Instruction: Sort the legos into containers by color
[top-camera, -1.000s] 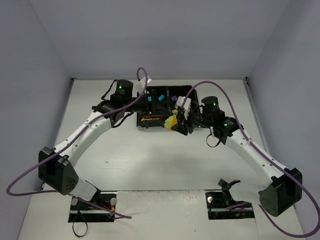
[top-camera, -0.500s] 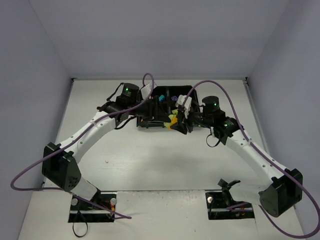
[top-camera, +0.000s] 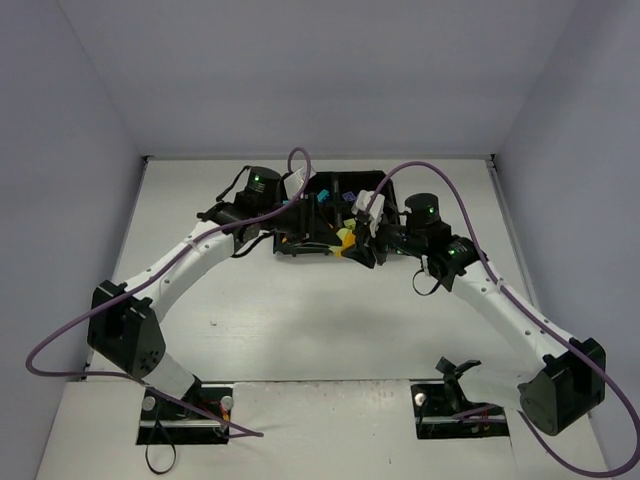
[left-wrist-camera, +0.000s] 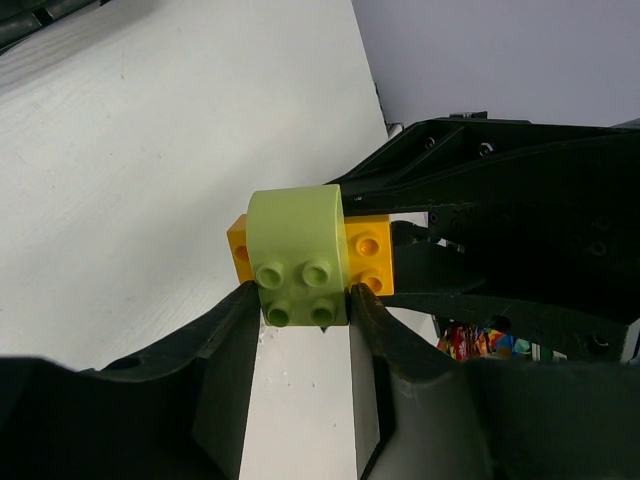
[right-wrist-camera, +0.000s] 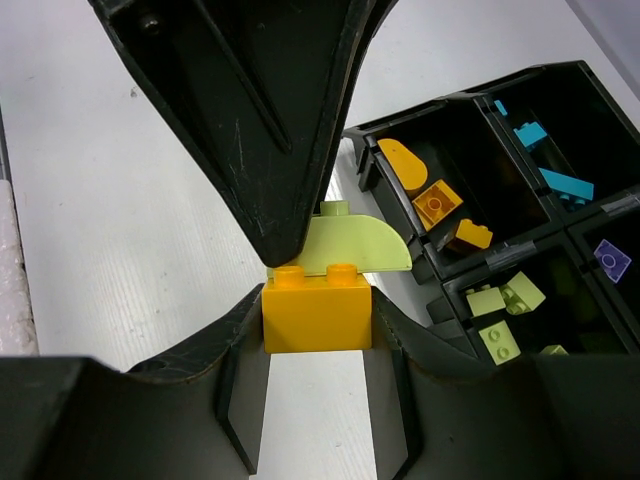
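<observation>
My right gripper should carry the matching orange lego across next, then go down and let go, because the black tray's section of orange legos is below and to the left in the top view.
My left gripper (left-wrist-camera: 303, 300) is shut on a lime green rounded lego (left-wrist-camera: 300, 255). My right gripper (right-wrist-camera: 316, 322) is shut on an orange lego (right-wrist-camera: 316, 318). The two legos are stuck together, green against the orange studs. Both grippers meet in the air at the near edge of the black tray (top-camera: 288, 250), left gripper (top-camera: 326, 232) facing right gripper (top-camera: 360, 244). The right wrist view shows the tray's compartments (right-wrist-camera: 440, 265), which hold orange pieces (right-wrist-camera: 436, 203), cyan pieces (right-wrist-camera: 545, 160), lime green pieces (right-wrist-camera: 505, 300) and a purple piece (right-wrist-camera: 611, 260).
The tray sits at the far middle of the white table (top-camera: 300, 320). Purple cables loop above both arms (top-camera: 430, 172). Grey walls close in the table at the back and sides.
My left arm has come down a little, and its gripper has closed on the lime green lego. The right arm has hardly moved.
</observation>
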